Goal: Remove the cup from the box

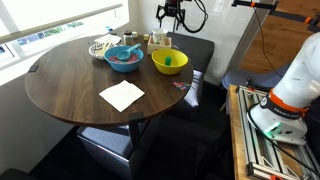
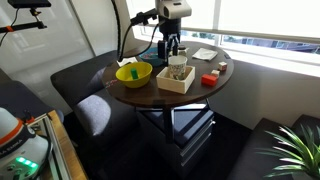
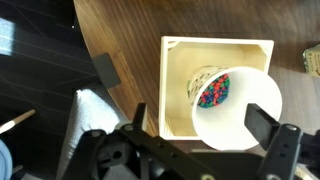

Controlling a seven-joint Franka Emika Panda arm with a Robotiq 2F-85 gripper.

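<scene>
I need to lower my gripper next and close with one finger inside the cup and one outside, as the cup's near rim [image 3: 196, 123] lies below, between my open fingers.
The cup [image 3: 236, 112] is white with a small pattern on its side and colourful small pieces inside. It stands in the light wooden box [image 3: 176, 90] at the table's edge. In the wrist view I look straight down into it. My gripper [image 3: 203, 120] is open above the box. Its two dark fingers straddle the cup's rim, the left one well clear of it. In both exterior views the gripper [image 1: 168, 18] [image 2: 170, 44] hangs just above the box [image 1: 160, 41] [image 2: 177, 80], with the cup [image 2: 178, 63] sticking up out of it.
On the round wooden table [image 1: 70, 85] are a yellow bowl [image 1: 169, 62] [image 2: 133, 73] next to the box, a blue bowl [image 1: 123, 58], a white napkin [image 1: 121, 95] and a small red object [image 2: 209, 79]. Dark seats surround the table.
</scene>
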